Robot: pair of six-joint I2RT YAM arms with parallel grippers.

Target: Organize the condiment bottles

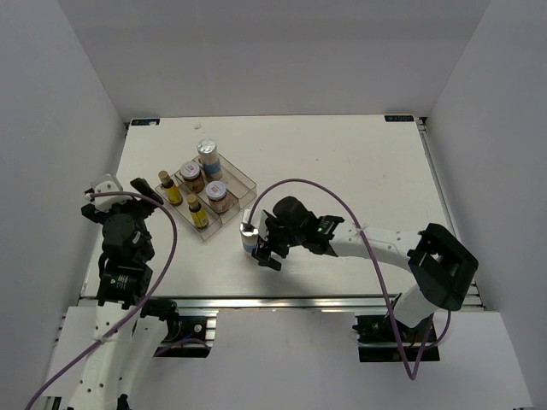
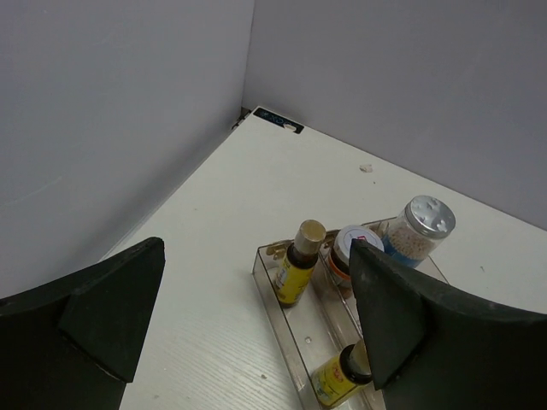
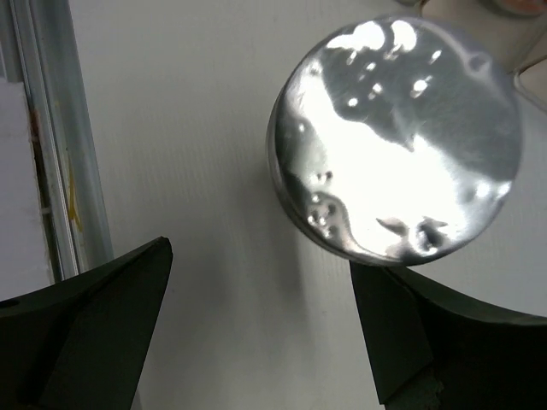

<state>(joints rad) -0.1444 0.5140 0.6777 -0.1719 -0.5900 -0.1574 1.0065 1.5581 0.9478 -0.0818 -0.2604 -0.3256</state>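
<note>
I need to move my right gripper to the left in the top view next and slightly outward around the second silver-lidded jar [image 1: 249,237] [image 3: 397,141], which stands that way from the gripper, closer to one finger.
A clear divided tray [image 1: 245,181] holds five condiment bottles: one silver-lidded jar [image 1: 208,156], two squat brown jars [image 1: 191,175] [image 1: 215,195] and two slim yellow bottles [image 1: 169,187] [image 1: 197,211]. The second silver-lidded jar [image 1: 249,232] stands on the table just off the tray's near corner. My right gripper [image 1: 261,248] is open and empty right beside it. In the right wrist view the jar's shiny lid [image 3: 393,137] lies just ahead of the open gripper [image 3: 256,256], towards the right finger. My left gripper [image 1: 120,190] is open and empty, left of the tray [image 2: 273,290].
White walls close in the table on the left, back and right. The aluminium rail [image 1: 282,301] runs along the near edge, close to my right gripper. A small white scrap [image 1: 198,125] lies near the back edge.
</note>
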